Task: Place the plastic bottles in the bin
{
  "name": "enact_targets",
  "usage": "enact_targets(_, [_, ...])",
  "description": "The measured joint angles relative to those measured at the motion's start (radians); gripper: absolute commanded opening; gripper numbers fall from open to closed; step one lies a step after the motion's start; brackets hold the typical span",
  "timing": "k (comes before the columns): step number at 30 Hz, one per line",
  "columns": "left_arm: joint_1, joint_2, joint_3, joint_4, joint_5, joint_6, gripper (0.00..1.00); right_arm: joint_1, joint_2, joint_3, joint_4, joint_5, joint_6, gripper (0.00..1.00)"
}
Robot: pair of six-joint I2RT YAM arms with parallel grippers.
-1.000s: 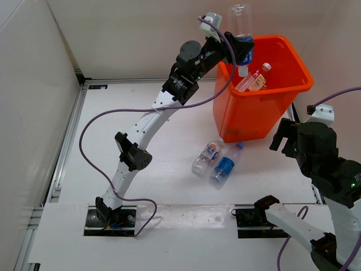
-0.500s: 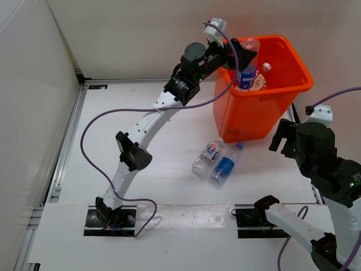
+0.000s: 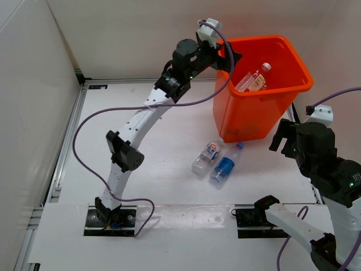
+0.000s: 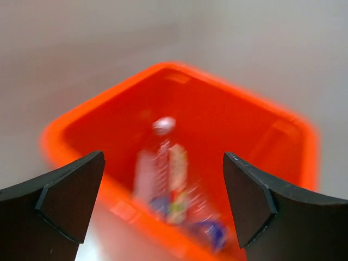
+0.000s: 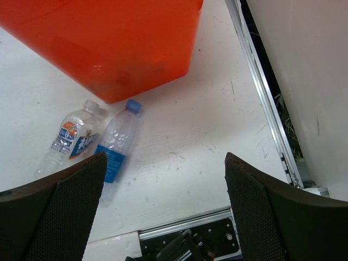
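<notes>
The white-labelled bottle is still outside the bin (image 3: 254, 116), below my left gripper and back toward the base. My left gripper needs to pull back, go down and close around the bottle's label (image 3: 210, 152) next.
The orange bin (image 3: 254, 116) stands at the back right of the table. My left gripper (image 3: 228, 56) hovers open and empty at the bin's left rim. Its wrist view is blurred and looks down into the bin (image 4: 217, 114), where plastic bottles lie: a cream-and-red labelled one (image 4: 171, 174) and something blue (image 4: 213, 231). From above, one bottle (image 3: 254, 79) shows inside. Two more bottles lie on the table in front of the bin, one white-labelled (image 3: 207, 155) (image 5: 73, 138) and one blue-labelled (image 3: 225, 165) (image 5: 117, 144). My right gripper (image 3: 286, 138) (image 5: 163, 206) hangs open above the table, right of them.
White walls close in the table at the back and on both sides. A metal rail (image 5: 261, 92) runs along the right edge, another (image 3: 67, 135) along the left. The arm bases (image 3: 110, 217) sit at the near edge. A purple cable (image 3: 90, 124) loops off the left arm.
The left gripper opened and let a blue-labelled bottle drop into the bin, then drew back left to the bin's rim. The right arm and the table bottles stayed put.
</notes>
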Motion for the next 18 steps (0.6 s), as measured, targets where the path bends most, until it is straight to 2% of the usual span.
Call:
enact_targets(3, [0.039, -0.127, -0.161, -0.021, -0.025, 0.135, 1.0, -0.01, -0.001, -0.01, 0.005, -0.002, 0.0, 0.9])
enact_targets(8, [0.09, -0.474, -0.62, 0.031, -0.114, 0.352, 1.0, -0.014, 0.0, -0.04, 0.024, -0.008, -0.004, 0.9])
enact_targets(14, [0.064, -0.761, -1.048, 0.089, -0.127, 0.363, 1.0, 0.0, 0.0, -0.06, 0.031, -0.008, -0.006, 0.9])
enact_targets(18, [0.04, -0.772, -1.258, 0.085, -0.082, 0.31, 1.0, 0.014, 0.0, -0.07, 0.032, -0.007, -0.008, 0.9])
